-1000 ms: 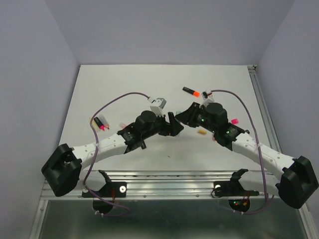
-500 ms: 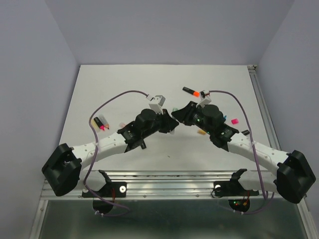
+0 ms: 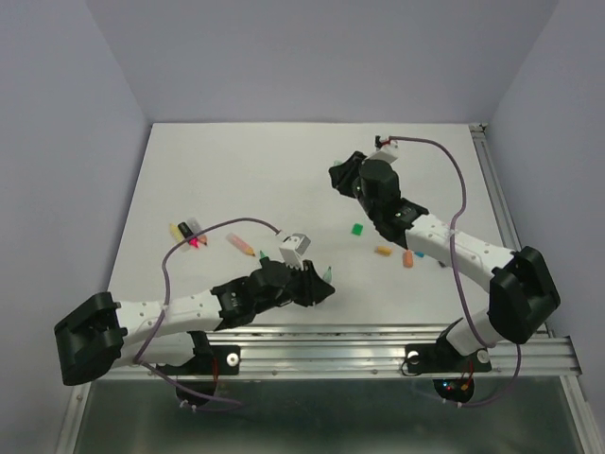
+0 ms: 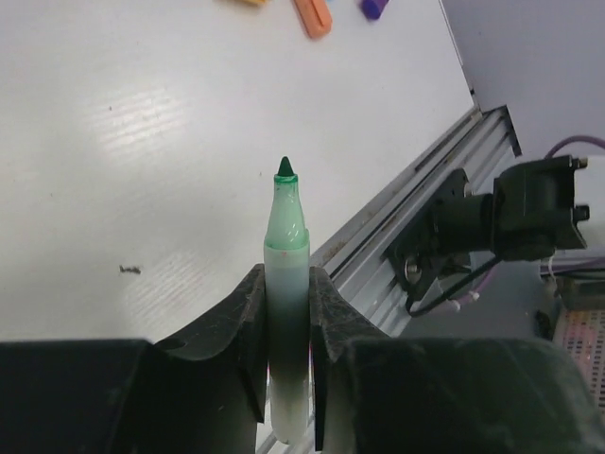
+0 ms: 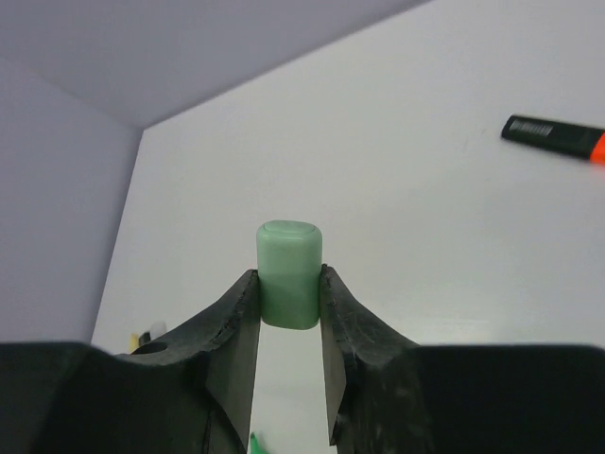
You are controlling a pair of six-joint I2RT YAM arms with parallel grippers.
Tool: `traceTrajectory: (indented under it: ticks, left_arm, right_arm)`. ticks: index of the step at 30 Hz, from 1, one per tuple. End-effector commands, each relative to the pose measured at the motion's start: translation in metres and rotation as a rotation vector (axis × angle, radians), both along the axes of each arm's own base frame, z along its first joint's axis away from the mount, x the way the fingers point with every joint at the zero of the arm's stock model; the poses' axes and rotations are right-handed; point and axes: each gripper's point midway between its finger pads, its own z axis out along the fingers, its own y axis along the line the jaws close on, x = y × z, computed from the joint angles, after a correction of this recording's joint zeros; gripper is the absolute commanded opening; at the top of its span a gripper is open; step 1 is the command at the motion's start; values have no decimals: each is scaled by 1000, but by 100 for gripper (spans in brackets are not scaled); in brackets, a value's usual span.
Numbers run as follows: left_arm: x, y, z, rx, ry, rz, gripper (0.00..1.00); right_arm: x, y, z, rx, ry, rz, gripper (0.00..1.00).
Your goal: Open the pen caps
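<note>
The body of the green pen has its pen cap [image 5: 289, 270] off, so the robot's right gripper will next move back and down and tip its fingers toward the table beside the loose orange pieces.
My left gripper [image 4: 285, 284] is shut on a pastel green highlighter barrel [image 4: 286, 255]. Its bare green tip [image 4: 285, 168] points away from the jaws, back over the open table top. From above, this gripper [image 3: 321, 284] sits low at the front centre. My right gripper [image 5: 289, 293] is shut on the matching pastel green pen cap [image 5: 289, 270], held off the barrel above the table. In the top view the right gripper [image 3: 338, 177] is far back, right of centre. A black highlighter with an orange cap [image 5: 558, 138] lies on the table beyond it.
On the left lie capped highlighters [image 3: 189, 234] and a pink and orange one [image 3: 241, 244]. A loose green cap [image 3: 357, 229] and orange pieces [image 3: 407, 258] lie near the right arm. The metal rail [image 3: 378, 345] runs along the near edge, close under the left gripper.
The two grippers met at the table's middle and the left one shut on the barrel. They have since drawn apart, the left towards the near edge with the barrel, the right backwards with the cap.
</note>
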Motion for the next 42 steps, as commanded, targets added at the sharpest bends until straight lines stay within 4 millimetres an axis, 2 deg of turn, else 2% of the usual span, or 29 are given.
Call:
traceTrajectory:
  ticks: [1, 4, 6, 8, 9, 12, 13, 14, 16, 18, 19, 23, 27, 28, 32, 33, 34, 35, 36, 37, 38, 42]
  left_arm:
    - [-17, 10, -7, -49, 61, 14, 0]
    - [-11, 22, -18, -23, 99, 99, 0]
    - [4, 38, -26, 45, 114, 222, 0]
    - [20, 53, -28, 149, 133, 332, 0]
    - [32, 59, -26, 179, 122, 393, 0]
    - [64, 79, -22, 292, 146, 510, 0]
    - [72, 84, -22, 321, 149, 534, 0]
    - [88, 93, -24, 356, 166, 584, 0]
    - [104, 101, -28, 401, 174, 621, 0]
    - [115, 106, -30, 425, 175, 648, 0]
    - [122, 107, -34, 445, 183, 660, 6]
    - [135, 111, -46, 499, 206, 674, 10]
    - [142, 114, -54, 551, 202, 685, 13]
    - [143, 114, -56, 558, 203, 684, 21]
    - [146, 116, -57, 576, 197, 687, 38]
    - [146, 118, -58, 581, 197, 691, 47]
    - [147, 118, -59, 583, 198, 690, 52]
    - [146, 119, -60, 594, 201, 691, 54]
    - [146, 119, -59, 594, 201, 691, 55]
    - [146, 120, -59, 599, 201, 689, 62]
    - [145, 120, -58, 600, 199, 687, 66]
    - [145, 118, -48, 576, 181, 666, 74]
  right_arm:
    - [37, -36, 60, 25, -138, -175, 1]
    - [39, -42, 56, -32, -116, -164, 1]
    - [31, -59, 28, -113, -15, -186, 1]
    - [16, -78, -11, -211, 100, -205, 1]
    - [3, -89, -36, -235, 159, -222, 1]
    - [-22, -120, -84, -274, 301, -281, 1]
    - [-36, -131, -109, -303, 358, -284, 1]
    - [-43, -138, -116, -295, 391, -285, 1]
    - [-60, -148, -138, -329, 453, -283, 2]
    - [-69, -152, -152, -348, 494, -278, 3]
    - [-77, -155, -165, -360, 525, -274, 3]
    - [-92, -164, -194, -382, 592, -296, 3]
    - [-97, -173, -202, -411, 628, -342, 4]
    - [-99, -174, -203, -417, 633, -339, 6]
    - [-100, -177, -202, -413, 629, -349, 9]
    - [-101, -178, -201, -413, 630, -360, 11]
    - [-101, -179, -198, -411, 622, -367, 15]
    - [-102, -182, -197, -422, 625, -378, 26]
    - [-103, -183, -195, -426, 624, -382, 28]
    - [-102, -184, -193, -423, 624, -385, 33]
    - [-103, -184, -189, -421, 622, -388, 47]
    - [-96, -176, -169, -380, 578, -359, 64]
